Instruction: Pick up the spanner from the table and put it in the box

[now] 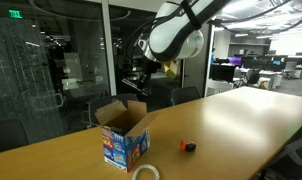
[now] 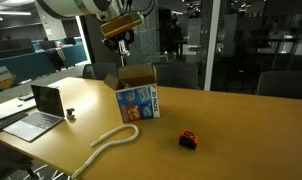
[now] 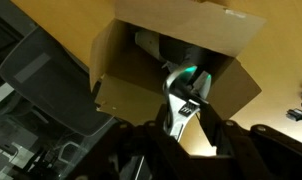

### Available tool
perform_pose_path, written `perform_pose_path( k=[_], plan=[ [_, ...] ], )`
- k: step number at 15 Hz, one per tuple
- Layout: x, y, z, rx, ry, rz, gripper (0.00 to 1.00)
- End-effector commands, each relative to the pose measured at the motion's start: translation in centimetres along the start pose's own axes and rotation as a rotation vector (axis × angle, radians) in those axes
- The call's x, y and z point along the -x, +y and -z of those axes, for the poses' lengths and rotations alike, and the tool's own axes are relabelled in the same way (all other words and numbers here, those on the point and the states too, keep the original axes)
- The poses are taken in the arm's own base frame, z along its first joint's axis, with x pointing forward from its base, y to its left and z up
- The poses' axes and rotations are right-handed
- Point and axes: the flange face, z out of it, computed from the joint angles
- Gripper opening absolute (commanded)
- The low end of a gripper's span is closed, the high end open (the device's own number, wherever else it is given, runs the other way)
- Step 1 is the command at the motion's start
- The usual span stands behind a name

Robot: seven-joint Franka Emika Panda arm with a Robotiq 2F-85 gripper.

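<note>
My gripper still hangs high above the open box (image 1: 124,135) with the spanner, so next my gripper needs to lower and reach outward to the opening between the brown flaps.
My gripper (image 3: 183,120) is shut on the spanner (image 3: 181,98), a silvery-grey metal tool that points down toward the open box (image 3: 126,95). In the wrist view the spanner's head hangs over the box's brown inside. In both exterior views the gripper (image 1: 141,80) (image 2: 123,40) hangs above the box (image 1: 124,135) (image 2: 138,100), which stands on the table with its brown flaps open and blue-and-white printed sides. The spanner can be seen in the exterior views.
A small red-and-black object (image 1: 187,146) (image 2: 188,140) lies on the wooden table (image 1: 231,120) near the box. A pale rope-like loop (image 2: 111,142) lies in front of it. A laptop (image 2: 36,112) sits at the table's left end in the second exterior view. Office chairs stand behind.
</note>
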Motion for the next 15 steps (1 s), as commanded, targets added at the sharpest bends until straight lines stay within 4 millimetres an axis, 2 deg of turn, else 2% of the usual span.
perform_pose_path(
  k=[1, 5, 8, 15],
  plan=[
    [-3.5, -0.3, -3.9, -0.068, 0.068, -0.007, 0.23],
    [-5.0, -2.0, -9.0, -0.164, 0.101, -0.012, 0.23],
    [-5.8, -1.9, -11.6, -0.208, 0.106, -0.01, 0.23],
    [-7.3, 0.4, -13.6, -0.23, 0.109, -0.018, 0.23]
  ],
)
